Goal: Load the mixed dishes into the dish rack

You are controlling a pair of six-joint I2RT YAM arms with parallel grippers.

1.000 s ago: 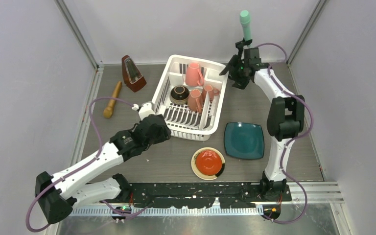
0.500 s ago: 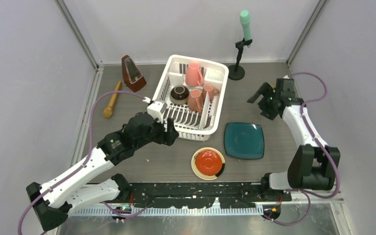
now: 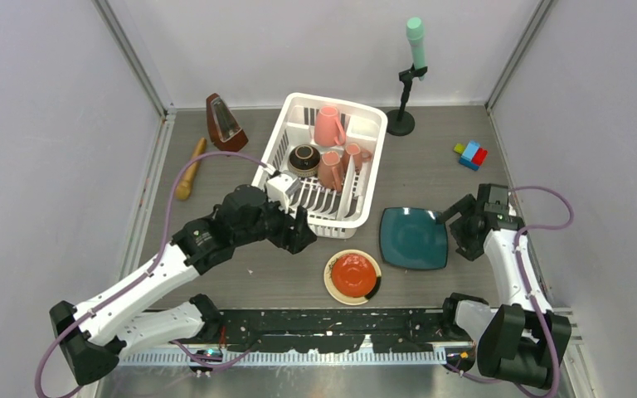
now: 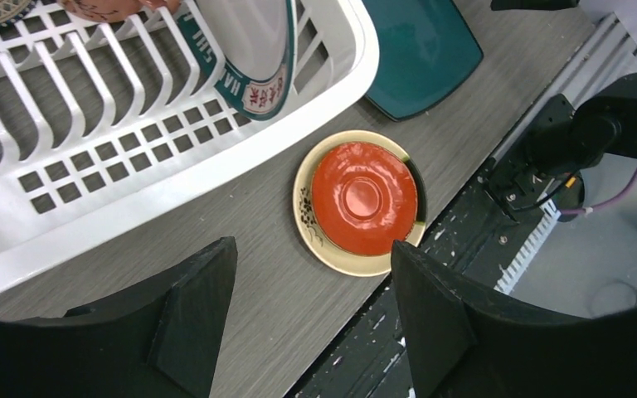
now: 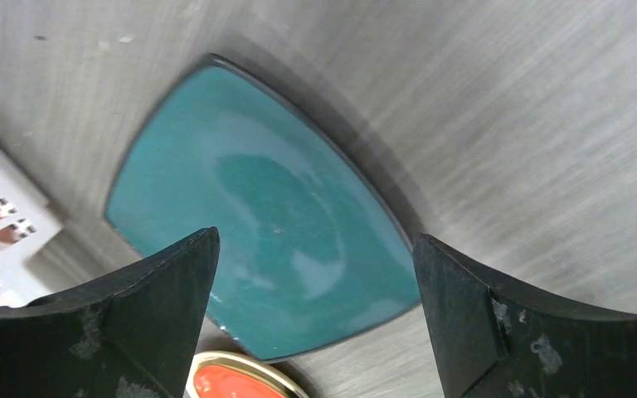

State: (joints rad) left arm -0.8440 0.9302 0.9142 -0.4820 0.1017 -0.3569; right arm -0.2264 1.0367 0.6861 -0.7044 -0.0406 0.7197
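My right gripper lowers leftward in the top view next, fingers astride the teal square plate's edge opposite the rack, since bare table leaves it clear.
The white dish rack point(image 3: 368, 124) holds pink mugs point(image 3: 328, 126), a brown bowl point(image 3: 304, 157) and an upright teal-rimmed white plate point(image 3: 351, 192). A cream plate with a red centre point(image 3: 353, 275) lies on the table in front of it. A teal square plate point(image 3: 414, 238) lies to its right. My left gripper point(image 3: 303, 234) is open by the rack's front edge. In the left wrist view point(image 4: 307, 282) it hangs over bare table just short of the cream plate point(image 4: 365, 199). My right gripper point(image 3: 454, 230) is open and empty above the teal plate's point(image 5: 274, 224) right edge point(image 5: 315, 249).
A metronome point(image 3: 226, 124) and a wooden stick point(image 3: 189, 168) sit at the back left. A microphone stand point(image 3: 410, 75) stands by the rack's back right corner. Coloured blocks point(image 3: 470, 154) lie at the back right. A black rail point(image 3: 332, 327) runs along the front edge.
My right arm swung from the microphone stand forward to the teal plate's right side, uncovering the blocks. My left gripper moved right along the rack's front toward the cream plate.
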